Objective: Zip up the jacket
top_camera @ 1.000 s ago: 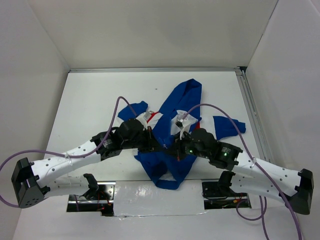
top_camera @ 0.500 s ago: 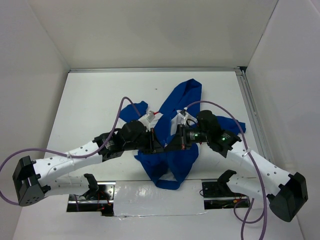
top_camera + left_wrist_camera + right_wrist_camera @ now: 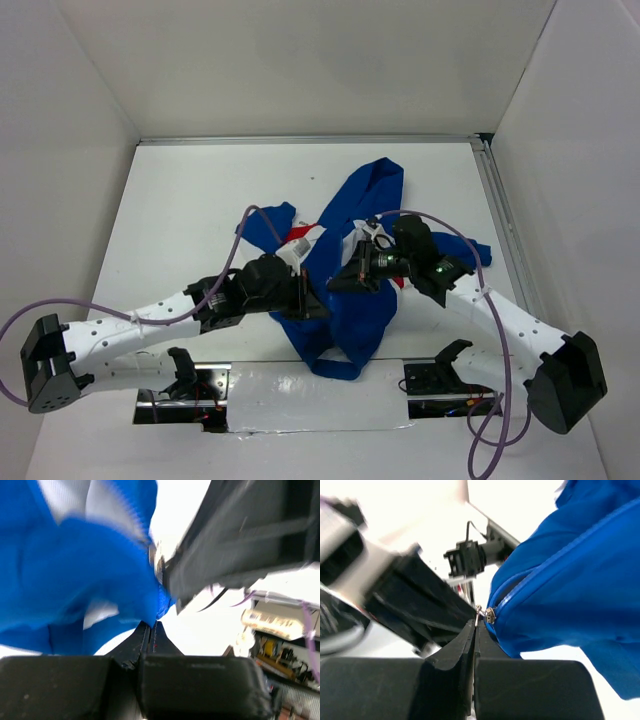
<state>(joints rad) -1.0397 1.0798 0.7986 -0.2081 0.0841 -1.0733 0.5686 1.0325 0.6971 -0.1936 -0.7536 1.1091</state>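
My left gripper holds the pinched blue fabric and should pull it back toward the table's near edge to straighten the crumpled front, then release it.
The royal-blue jacket [image 3: 362, 205] lies crumpled mid-table, white lining and a red panel showing near its left side. My left gripper [image 3: 318, 306] is shut on a blue fabric edge by the zipper [image 3: 145, 595]; the left wrist view shows the cloth pinched at the fingertips [image 3: 152, 623]. My right gripper [image 3: 336, 284] faces it from the right, shut on the metal zipper pull [image 3: 478, 611]. The slider [image 3: 490, 615] sits at the foot of the blue zipper track [image 3: 560, 562]. The two grippers are almost touching over the jacket's lower front.
A metal rail [image 3: 505, 230] runs along the table's right edge. Purple cables [image 3: 240, 235] arc over both arms. White walls enclose the back and sides. A taped strip with mounting hardware [image 3: 300, 385] lies along the near edge.
The right arm has swung its wrist farther from the near edge and turned its gripper leftward. The left gripper has drawn slightly toward the near edge with the fabric. Both grips held.
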